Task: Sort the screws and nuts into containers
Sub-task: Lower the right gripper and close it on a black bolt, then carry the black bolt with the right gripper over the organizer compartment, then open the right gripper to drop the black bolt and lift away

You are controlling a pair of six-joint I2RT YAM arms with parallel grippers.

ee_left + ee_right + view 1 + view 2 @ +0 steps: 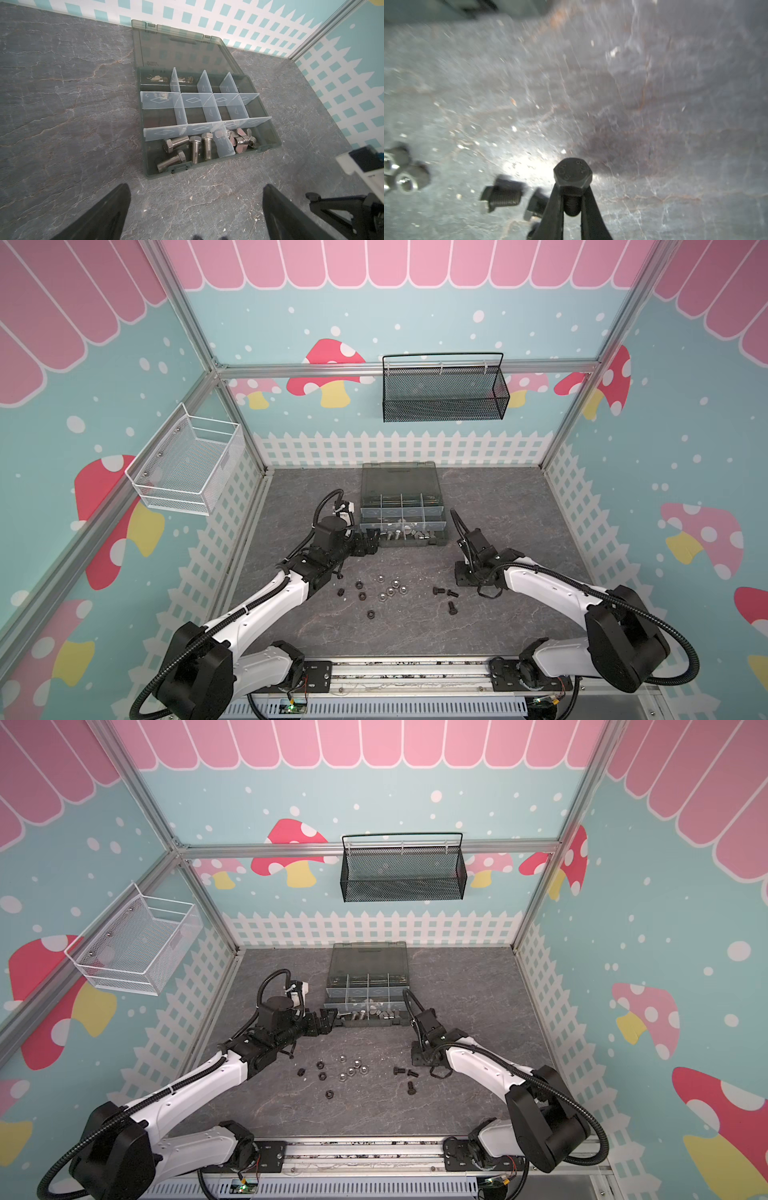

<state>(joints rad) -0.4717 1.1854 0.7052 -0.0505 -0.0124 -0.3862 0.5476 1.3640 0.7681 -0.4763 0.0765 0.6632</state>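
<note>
The middle row's empty end compartment (433, 517) is behind the wing nuts, outward of my right gripper. I should next carry the black screw outward over it and let it go.
The containers are the compartments of a dark grey organiser case (402, 512) (368, 990) (162, 99) with its smoky lid laid open. Its front row holds several silver screws (195, 149) and silver wing nuts (243, 141). Loose silver nuts (390, 587) and black nuts (360, 591) lie on the table, with three black screws (446, 596) to their right. My left gripper (370, 545) (196, 187) is open and empty by the case's front left corner. My right gripper (461, 576) (572, 193) is shut on a black screw (572, 174), head beyond the fingertips.
Two loose black screws (502, 196) and silver nuts (404, 180) lie close beside the right gripper. A white wire basket (187, 464) hangs on the left wall and a black mesh basket (442, 389) on the back wall. The table is grey stone (498, 497).
</note>
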